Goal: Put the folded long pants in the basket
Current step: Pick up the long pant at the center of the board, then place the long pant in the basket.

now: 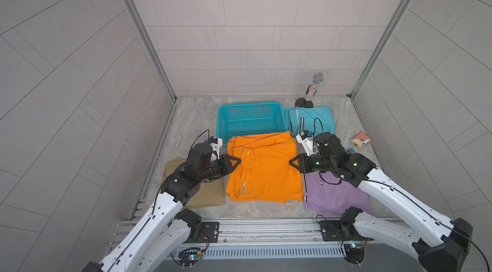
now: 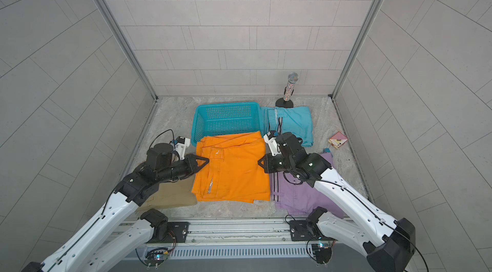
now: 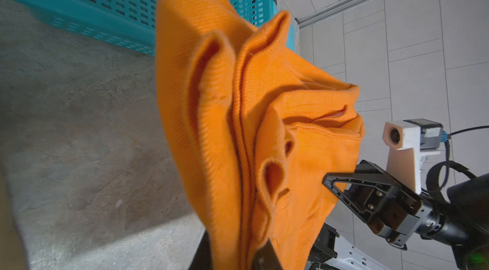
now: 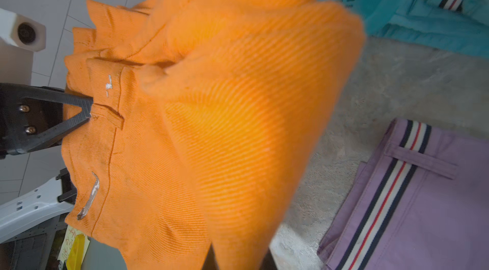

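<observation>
Most of the pants hang short of the teal basket. My left gripper should next move outward past the basket's near rim, then down into the basket to release the pants.
The orange folded long pants are stretched between my two grippers, and their far edge overlaps the near rim of the teal basket. My left gripper is shut on the pants' left edge and my right gripper on the right edge. The left wrist view shows the orange fabric bunched in folds in the jaws. In the right wrist view the cloth fills the middle. The tan pants, partly under my left arm, the lilac pants and the light blue pants lie on the table.
A glittery microphone on a black stand is at the back right, beside the light blue pants. A small pink box lies near the right wall. Tiled walls close in the table on three sides.
</observation>
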